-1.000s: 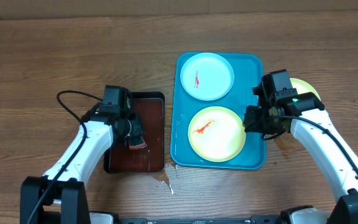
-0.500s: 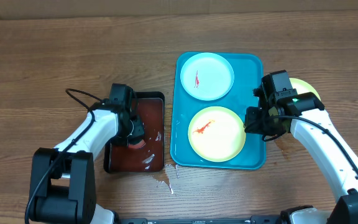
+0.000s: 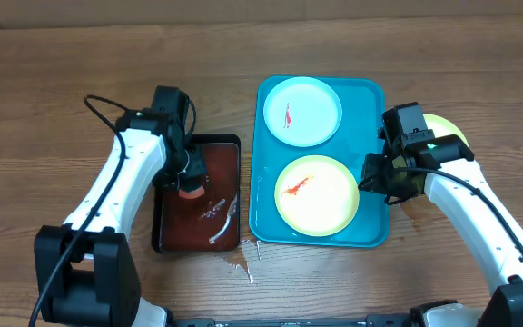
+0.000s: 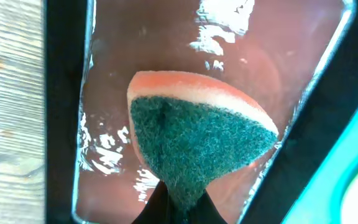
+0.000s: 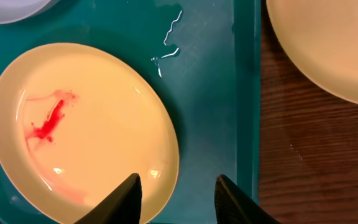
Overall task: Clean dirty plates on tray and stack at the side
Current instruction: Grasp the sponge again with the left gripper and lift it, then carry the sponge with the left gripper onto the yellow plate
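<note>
I will next lower my right gripper onto the rim of the front plate, and I will close it there on the rim.
The blue tray [image 3: 266, 195] holds two dirty plates: a pale blue-white one [image 3: 302, 111] at the back and a yellow-green rimmed one [image 3: 317, 195] in front, both with red smears. A third yellow-green plate [image 3: 448, 127] lies on the table right of the tray, partly hidden by my right arm. My right gripper [image 3: 377, 184] is open at the front plate's right rim. In the right wrist view one finger of this gripper [image 5: 178, 180] is over the plate [image 5: 86, 124] and the other over the tray floor [image 5: 210, 74]. My left gripper [image 4: 179, 208] is shut on a green-and-orange sponge [image 4: 197, 143].
A dark brown tray [image 3: 221, 163] with a film of water sits left of the blue tray, and the sponge [image 3: 190, 191] hangs over it. A small wet reddish spill [image 3: 239, 263] marks the wood by its front right corner. Bare wood lies to the far left and back.
My left gripper has shut on the sponge and lifted it higher over the brown tray. My right gripper's jaws have spread a little wider at the plate's rim.
</note>
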